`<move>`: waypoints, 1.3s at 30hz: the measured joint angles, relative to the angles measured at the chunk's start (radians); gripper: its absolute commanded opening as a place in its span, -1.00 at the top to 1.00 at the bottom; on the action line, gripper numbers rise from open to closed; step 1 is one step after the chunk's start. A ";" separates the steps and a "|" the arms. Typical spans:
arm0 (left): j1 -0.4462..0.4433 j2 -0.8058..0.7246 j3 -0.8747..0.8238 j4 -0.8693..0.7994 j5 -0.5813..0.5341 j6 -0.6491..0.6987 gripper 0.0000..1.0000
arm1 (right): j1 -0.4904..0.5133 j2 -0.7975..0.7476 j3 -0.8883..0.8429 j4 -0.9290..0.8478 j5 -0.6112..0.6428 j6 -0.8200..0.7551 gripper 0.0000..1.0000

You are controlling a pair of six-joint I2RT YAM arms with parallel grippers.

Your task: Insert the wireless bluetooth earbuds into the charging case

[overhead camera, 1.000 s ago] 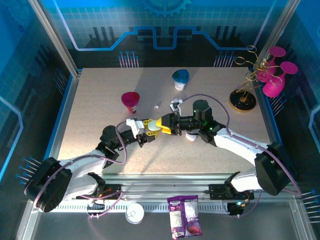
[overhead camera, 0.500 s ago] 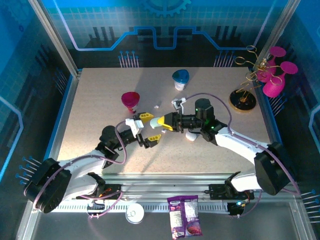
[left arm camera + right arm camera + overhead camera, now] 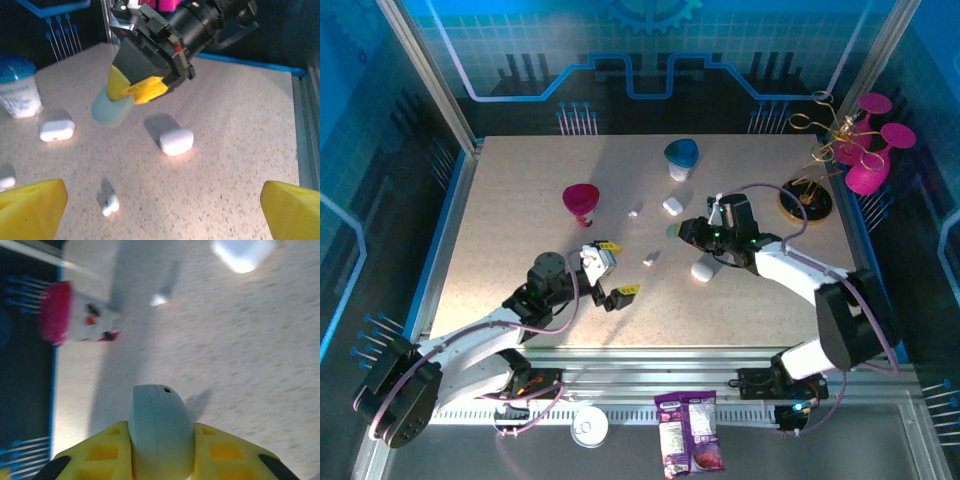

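Note:
The green case [image 3: 160, 432] is hanging in the air. My right gripper should next go down to the clear tabletop below it between the white cases and let go.
A pale green pebble-shaped charging case [image 3: 160, 432] is clamped between the yellow fingers of my right gripper [image 3: 161, 450], just above the table; the same case [image 3: 112, 109] shows in the left wrist view. In the top view the right gripper [image 3: 680, 231] is right of centre. My left gripper [image 3: 613, 268] stands open and holds nothing, its yellow fingertips [image 3: 31, 205] wide apart. One tiny white earbud [image 3: 648, 260] lies on the table between the grippers, the same earbud [image 3: 110, 204] ahead of the left fingers. A second earbud [image 3: 633, 212] lies farther back.
Two white cases lie on the table: one case [image 3: 702, 270] under the right arm, another [image 3: 671, 205] behind it. A pink cup [image 3: 582, 200], a blue-capped bottle [image 3: 681, 158] and a wire stand [image 3: 807, 200] with pink glasses stand farther back. A snack packet [image 3: 688, 430] lies below the front rail.
The two grippers were together at mid-table. The left has opened and moved lower; the right has pulled back rightwards with the green case. An earbud now shows between them.

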 measured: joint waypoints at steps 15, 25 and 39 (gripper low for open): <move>-0.015 0.034 0.026 -0.045 0.001 0.026 -0.99 | -0.072 0.340 0.158 0.060 0.107 -0.057 0.35; -0.015 0.032 0.041 -0.069 0.001 0.005 -0.99 | -0.099 0.230 0.125 -0.041 0.193 -0.179 -0.57; 0.005 0.103 0.050 -0.022 0.012 -0.026 -0.99 | 0.039 -0.133 -0.109 -0.249 0.266 -0.444 -0.84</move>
